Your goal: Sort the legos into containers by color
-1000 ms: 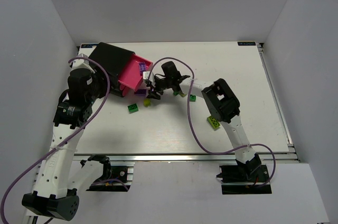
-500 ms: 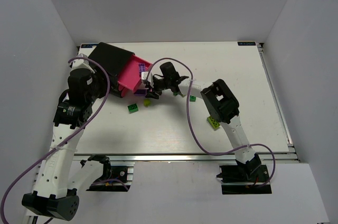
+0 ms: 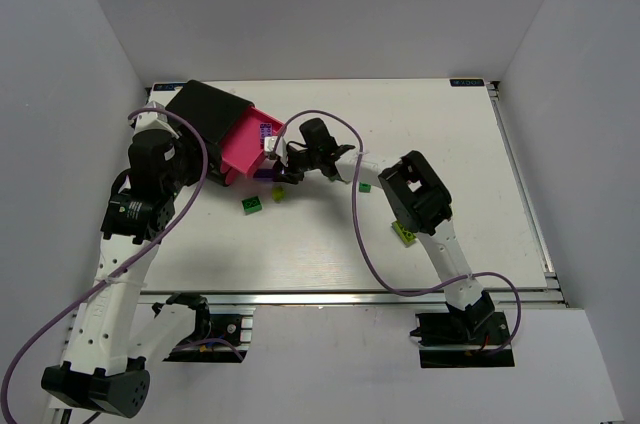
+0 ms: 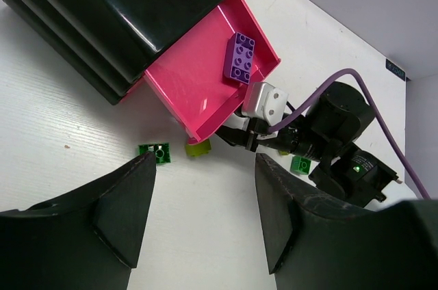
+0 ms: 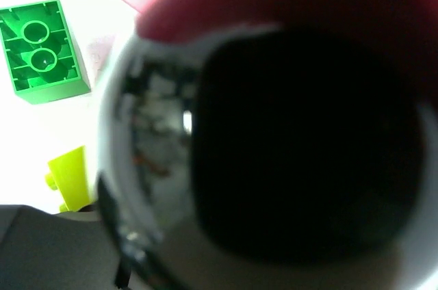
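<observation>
I should next move my right gripper away from the drawer's knob, then up over the drawer's open bottom and release its purple lego where another purple one lies.
The black cabinet [image 3: 205, 107] stands at the back left with one magenta-pink drawer [image 3: 243, 144] pulled out. A purple lego [image 3: 267, 128] lies in that drawer and also shows in the left wrist view [image 4: 241, 57]. My right gripper [image 3: 285, 166] is against the drawer's front, low down; the drawer's black knob [image 5: 301, 133] fills the right wrist view, so its jaws are hidden. A dark green lego [image 3: 252, 206] and a yellow-green lego [image 3: 278, 194] lie just in front of the drawer. My left gripper [image 4: 205, 160] is open and empty above the table.
Another dark green lego [image 3: 365, 186] lies beside the right arm, and a larger yellow-green lego [image 3: 404, 232] lies under its elbow. A purple cable [image 3: 360, 234] loops over the table. White walls enclose the table on three sides.
My right gripper has moved a little left and back against the drawer front, and the drawer has slid slightly toward the cabinet. The left arm has not moved.
</observation>
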